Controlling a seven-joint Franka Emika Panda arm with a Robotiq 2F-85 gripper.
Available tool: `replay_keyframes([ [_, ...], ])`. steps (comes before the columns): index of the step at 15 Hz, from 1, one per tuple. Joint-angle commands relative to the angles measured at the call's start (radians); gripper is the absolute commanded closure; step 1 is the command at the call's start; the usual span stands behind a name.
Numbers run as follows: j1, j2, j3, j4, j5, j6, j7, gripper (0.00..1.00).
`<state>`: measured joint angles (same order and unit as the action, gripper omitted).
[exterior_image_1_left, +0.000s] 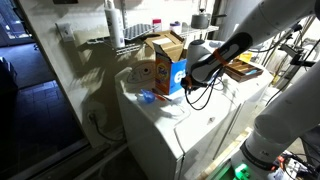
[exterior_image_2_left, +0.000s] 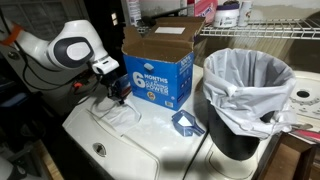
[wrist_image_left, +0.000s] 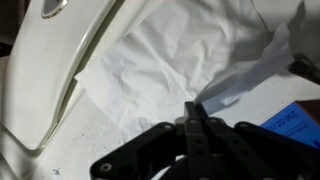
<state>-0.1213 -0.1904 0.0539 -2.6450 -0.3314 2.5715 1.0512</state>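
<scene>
My gripper will next move the sheet's corner along the front of the blue box toward the small blue object, to let go of it over the appliance top (exterior_image_2_left: 150, 109), which is bare there.
My gripper (wrist_image_left: 195, 112) is shut on a corner of a thin white sheet, a tissue or dryer sheet (wrist_image_left: 180, 60), and lifts that corner off the white appliance top (wrist_image_left: 40, 90). In an exterior view the gripper (exterior_image_2_left: 118, 92) hangs over the sheet (exterior_image_2_left: 118, 113) left of a blue box (exterior_image_2_left: 158, 72). In an exterior view the gripper (exterior_image_1_left: 187, 80) is next to the same blue box (exterior_image_1_left: 170, 72). A small blue object (exterior_image_2_left: 185, 124) lies on the top to the right of the sheet.
A black bin lined with a white bag (exterior_image_2_left: 247, 100) stands on the right of the appliance top. A brown wooden tray sits beside the black bin. Wire shelves with bottles (exterior_image_2_left: 275, 30) run behind. A corner of something blue (wrist_image_left: 300, 118) shows at the wrist view's right.
</scene>
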Motion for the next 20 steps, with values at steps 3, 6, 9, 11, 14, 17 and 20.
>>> replay_keyframes([
  [3,-0.075,-0.069,0.002,-0.001,-0.08,-0.065,0.123,1.0],
  [6,-0.109,-0.038,0.004,0.023,-0.12,-0.052,0.151,1.0],
  [9,-0.134,-0.013,0.001,0.041,-0.166,-0.04,0.19,1.0],
  [11,-0.146,-0.001,-0.001,0.054,-0.204,-0.046,0.228,1.0],
  [14,-0.155,0.019,-0.012,0.074,-0.251,-0.053,0.281,1.0],
  [17,-0.151,0.05,-0.028,0.1,-0.3,-0.025,0.331,1.0],
  [20,-0.143,0.081,-0.045,0.13,-0.352,-0.012,0.389,1.0],
])
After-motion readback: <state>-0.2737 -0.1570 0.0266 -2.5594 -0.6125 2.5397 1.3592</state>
